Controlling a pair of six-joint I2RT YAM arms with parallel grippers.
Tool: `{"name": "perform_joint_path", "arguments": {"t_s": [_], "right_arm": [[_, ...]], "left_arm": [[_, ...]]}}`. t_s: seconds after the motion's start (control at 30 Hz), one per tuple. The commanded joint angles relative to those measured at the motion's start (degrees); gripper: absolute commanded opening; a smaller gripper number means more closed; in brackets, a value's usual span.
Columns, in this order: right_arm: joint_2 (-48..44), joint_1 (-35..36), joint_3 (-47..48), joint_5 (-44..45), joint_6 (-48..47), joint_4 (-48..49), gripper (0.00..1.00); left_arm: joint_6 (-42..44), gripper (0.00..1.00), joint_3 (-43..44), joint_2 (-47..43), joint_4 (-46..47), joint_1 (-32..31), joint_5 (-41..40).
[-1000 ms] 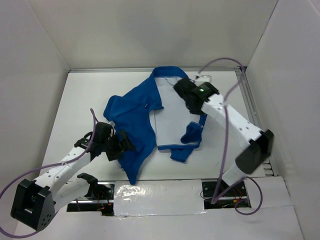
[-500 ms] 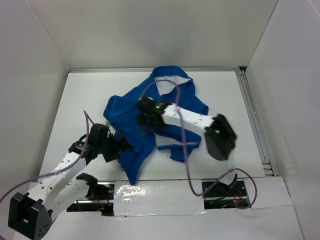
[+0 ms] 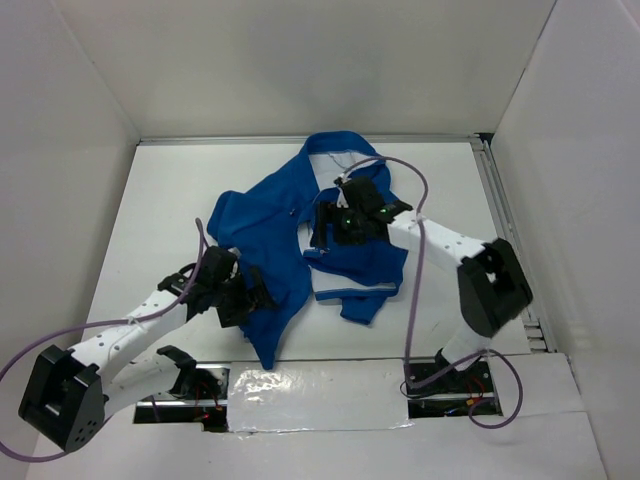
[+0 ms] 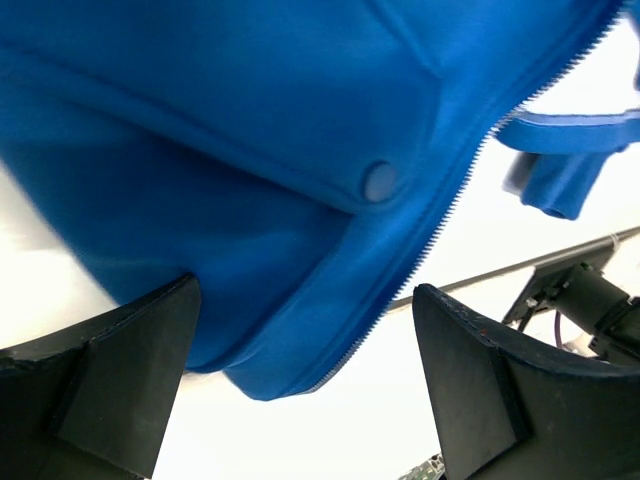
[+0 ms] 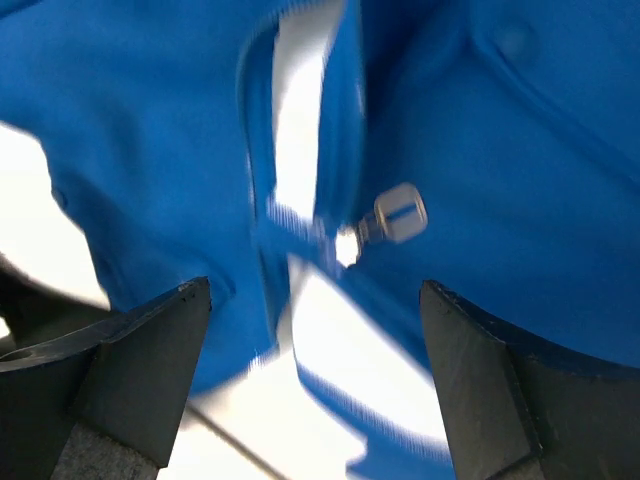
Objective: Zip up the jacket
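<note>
My right gripper moves down and to the left in the top view onto the jacket's folded front's edge (image 3: 309, 232) (image 5: 346, 160) next, since that front covers the lining.
The blue jacket (image 3: 265, 235) lies crumpled in the middle of the table, its right front folded over the lining. My left gripper (image 3: 250, 293) is open at the lower left hem. In the left wrist view, the hem corner (image 4: 270, 365) with its pale zipper teeth (image 4: 450, 215) and a round snap (image 4: 380, 182) lies between the fingers (image 4: 120, 380). My right gripper (image 3: 328, 225) hangs open over the jacket's middle. The right wrist view is blurred; a silver zipper pull (image 5: 400, 215) shows just beyond the open gripper (image 5: 315, 290), with blue fabric (image 5: 140, 150) around it.
White walls close in the table on three sides. A metal rail (image 3: 503, 215) runs along the right edge. A strip of shiny tape (image 3: 320, 397) and the arm bases sit at the near edge. A loose blue sleeve end (image 3: 362, 305) lies toward the front.
My right gripper opened and let go of the right front panel after swinging it left over the white lining, then drew back slightly right. The left arm edged toward the hem.
</note>
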Motion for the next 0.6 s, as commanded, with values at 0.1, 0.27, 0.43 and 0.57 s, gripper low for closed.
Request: {"name": "perform_joint_path", "arguments": {"t_s": [0.1, 0.27, 0.43, 0.57], "right_arm": [[17.58, -1.5, 15.32, -9.38, -0.45, 9.13, 0.86], [21.22, -2.12, 14.48, -14.39, 0.96, 11.66, 0.54], [13.06, -3.96, 5.34, -17.12, 0.27, 11.42, 0.0], [-0.88, -5.28, 2.6, 0.53, -2.54, -6.61, 0.0]], "left_arm": [[0.99, 0.99, -0.4, -0.26, 4.21, -0.97, 1.1], [1.6, 0.99, -1.1, -0.17, 6.13, -1.14, 0.04], [3.71, 0.99, -1.45, 2.98, 9.92, -0.79, -0.14], [5.55, 0.99, 0.13, 6.33, 14.3, -0.62, 0.73]]}}
